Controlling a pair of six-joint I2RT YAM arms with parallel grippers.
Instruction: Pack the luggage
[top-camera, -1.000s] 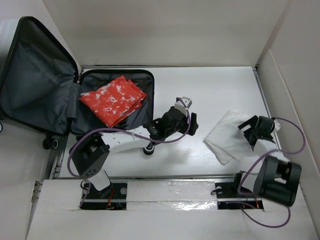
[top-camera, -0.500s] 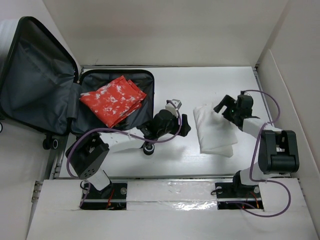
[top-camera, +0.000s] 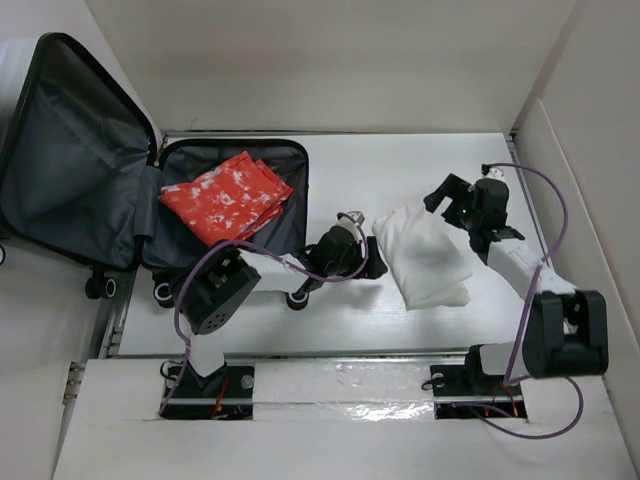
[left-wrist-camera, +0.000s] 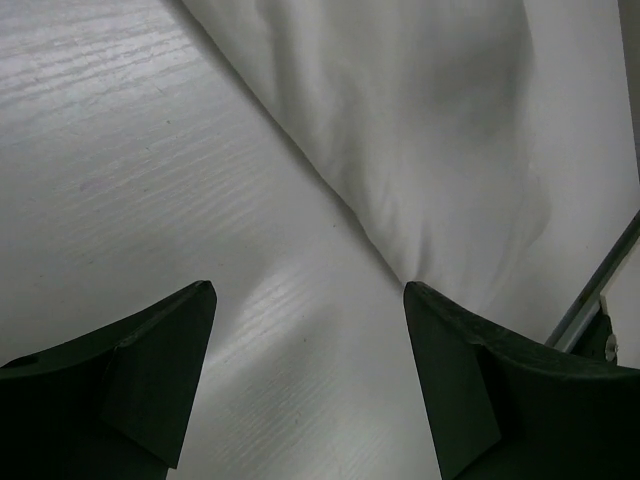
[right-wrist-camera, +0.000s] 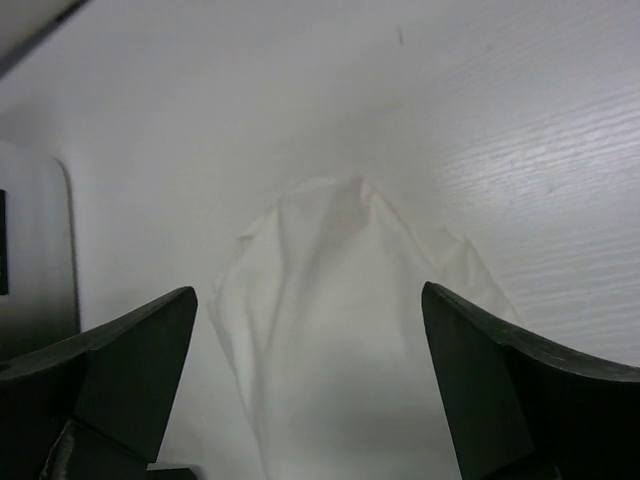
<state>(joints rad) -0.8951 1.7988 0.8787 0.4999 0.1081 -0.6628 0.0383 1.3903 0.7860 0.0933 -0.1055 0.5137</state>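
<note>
The left gripper needs to move outward and to the right in the top view, over the white cloth's luggage-side edge (top-camera: 394, 238) (left-wrist-camera: 310, 90), because only tabletop shows between its fingers.
The luggage (top-camera: 80, 170) lies open at the far left, its dark grey lining showing, with a folded red patterned cloth (top-camera: 225, 198) in the lower half. A folded white cloth (top-camera: 423, 255) lies on the table right of centre. My left gripper (top-camera: 368, 258) is open just left of the white cloth; in the left wrist view the cloth (left-wrist-camera: 400, 120) lies just ahead of the open fingers (left-wrist-camera: 160, 370), its edge at the right fingertip. My right gripper (top-camera: 452, 205) is open at the cloth's far right edge; the right wrist view shows the cloth (right-wrist-camera: 330, 330) between its spread fingers (right-wrist-camera: 130, 370).
White walls enclose the table on the far and right sides (top-camera: 570, 180). A metal rail (top-camera: 300, 352) runs along the near edge by the arm bases. The suitcase wheels (top-camera: 98, 287) sit at the table's left edge.
The right arm has swung up to the white cloth's far right, and the cloth has slid left and bunched. The left gripper has drawn back and lowered towards the cloth's left edge.
</note>
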